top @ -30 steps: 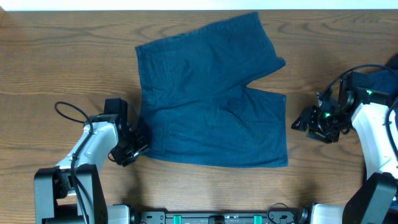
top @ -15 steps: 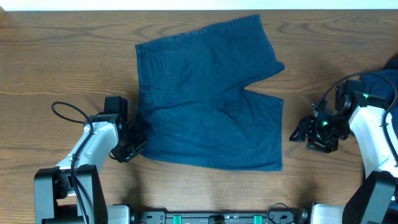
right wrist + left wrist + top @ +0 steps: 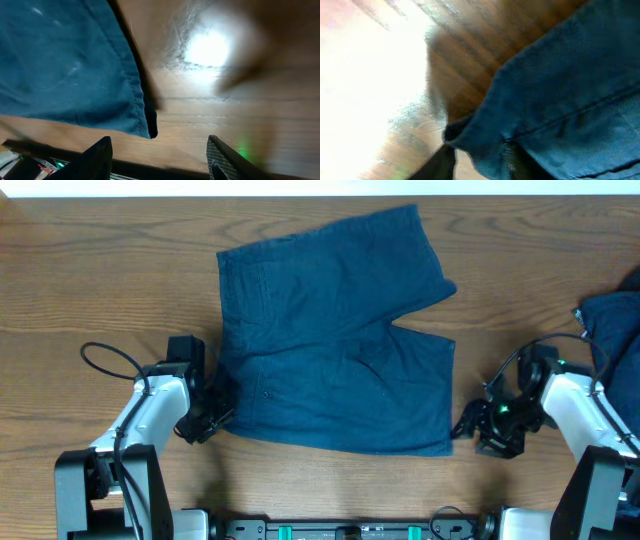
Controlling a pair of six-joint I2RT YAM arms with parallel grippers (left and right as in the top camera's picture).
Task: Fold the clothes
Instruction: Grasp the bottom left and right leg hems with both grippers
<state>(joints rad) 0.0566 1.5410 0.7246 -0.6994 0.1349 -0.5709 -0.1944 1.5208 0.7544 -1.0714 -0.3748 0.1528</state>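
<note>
My right gripper moves its open fingers left in the overhead view next, around the near leg's hem corner (image 3: 446,448) (image 3: 149,129), which lies just on that side.
The dark navy shorts (image 3: 335,345) lie flat mid-table, waistband to the left, two legs to the right. My left gripper (image 3: 216,408) is at the waistband's near-left corner. In the blurred left wrist view the shorts (image 3: 560,85) fill the right side. Their corner hangs between my left gripper's (image 3: 482,167) parted fingers. My right gripper (image 3: 466,426) is low, just right of the near leg's hem corner. In the right wrist view it (image 3: 160,160) is open and empty, and the hem corner of the shorts (image 3: 75,65) is just ahead of it.
A second dark navy garment (image 3: 612,315) lies at the table's right edge, behind the right arm. The brown wooden table (image 3: 100,280) runs around the shorts. The arms' bases stand at the near edge.
My right gripper has moved toward me and left, down to the near leg's hem corner. The shorts' right edge has shifted slightly left. My left gripper has edged slightly left.
</note>
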